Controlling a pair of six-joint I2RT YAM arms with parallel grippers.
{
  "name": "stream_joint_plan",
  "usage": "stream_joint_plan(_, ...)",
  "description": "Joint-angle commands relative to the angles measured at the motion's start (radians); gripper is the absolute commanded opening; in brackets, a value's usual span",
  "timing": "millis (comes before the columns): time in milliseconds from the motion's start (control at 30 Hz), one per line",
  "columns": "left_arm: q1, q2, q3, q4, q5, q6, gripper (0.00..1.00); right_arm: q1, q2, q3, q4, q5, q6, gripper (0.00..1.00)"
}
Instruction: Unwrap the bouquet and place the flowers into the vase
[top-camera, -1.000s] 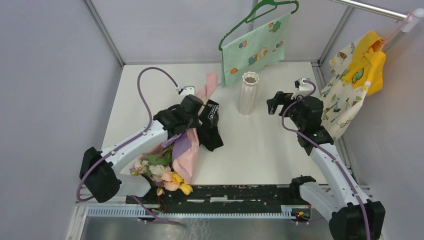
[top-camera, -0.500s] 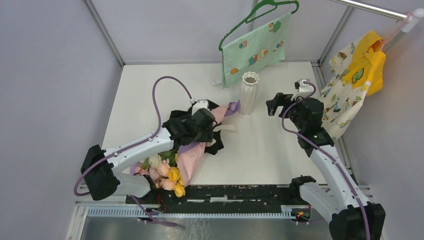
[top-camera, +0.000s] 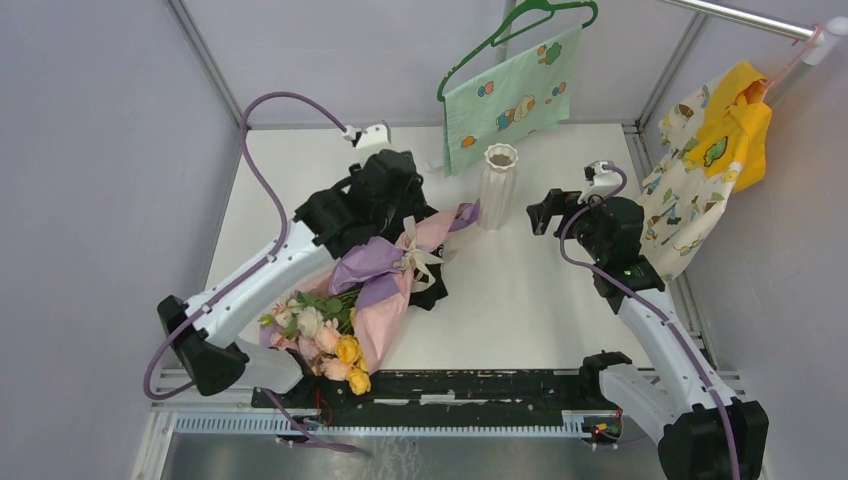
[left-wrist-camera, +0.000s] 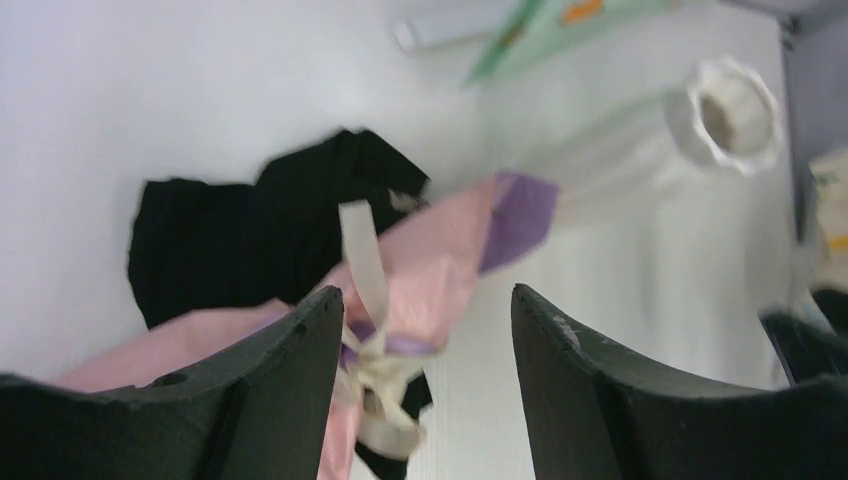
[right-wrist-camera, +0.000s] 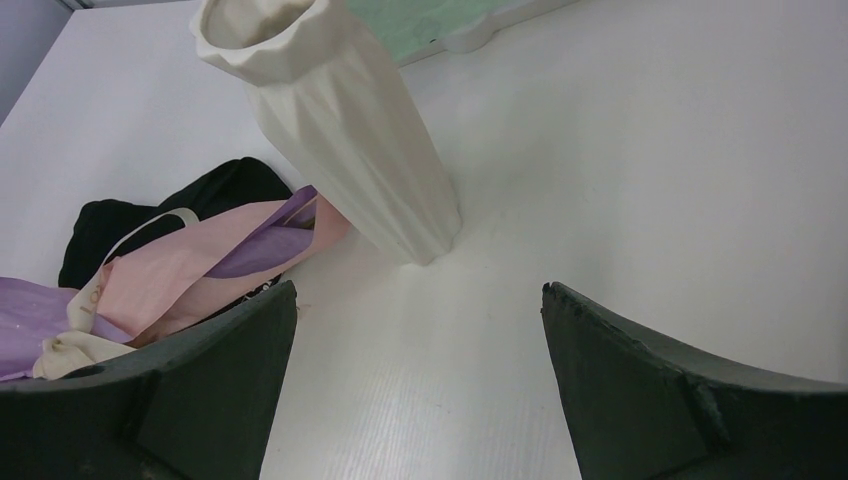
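Note:
My left gripper moves down and to the left in the wrist view to the black cloth's uncovered part (left-wrist-camera: 285, 225) next, clear of the pink paper.
The bouquet (top-camera: 385, 275) lies flat on the table, its pink-and-purple paper tip almost at the foot of the vase (top-camera: 497, 190). The flowers (top-camera: 330, 340) point toward the near edge, and a cream ribbon (top-camera: 418, 258) ties the middle. My left gripper (left-wrist-camera: 427, 300) hovers open above the ribbon (left-wrist-camera: 365, 260) and paper (left-wrist-camera: 440, 260), holding nothing. The top view puts it (top-camera: 405, 205) just behind the bundle. My right gripper (right-wrist-camera: 420, 290) stands open over bare table right of the upright white vase (right-wrist-camera: 350, 130).
A black cloth (top-camera: 430, 288) lies under the bouquet's wrapped end. A green printed cloth on a hanger (top-camera: 510, 95) hangs behind the vase. Yellow and printed garments (top-camera: 710, 160) hang from a rail at the far right.
The left gripper carried the raised wrapping tip toward the vase, opened and let it go, then drew back up and away. The bouquet now lies flat. The right arm barely moved.

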Motion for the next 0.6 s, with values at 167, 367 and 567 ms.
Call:
stream_joint_plan(167, 0.342, 0.306, 0.058, 0.026, 0.003, -0.023, 0.69, 0.004, -0.001, -0.013, 0.075, -0.039, 0.005, 0.98)
stream_joint_plan(367, 0.412, 0.416, -0.022, 0.046, 0.110, -0.011, 0.69, 0.003, 0.013, -0.025, 0.089, -0.042, 0.004, 0.98)
stream_joint_plan(567, 0.411, 0.506, -0.140, 0.150, 0.247, -0.001, 0.69, 0.004, 0.011, -0.025, 0.098, -0.041, -0.001, 0.98)
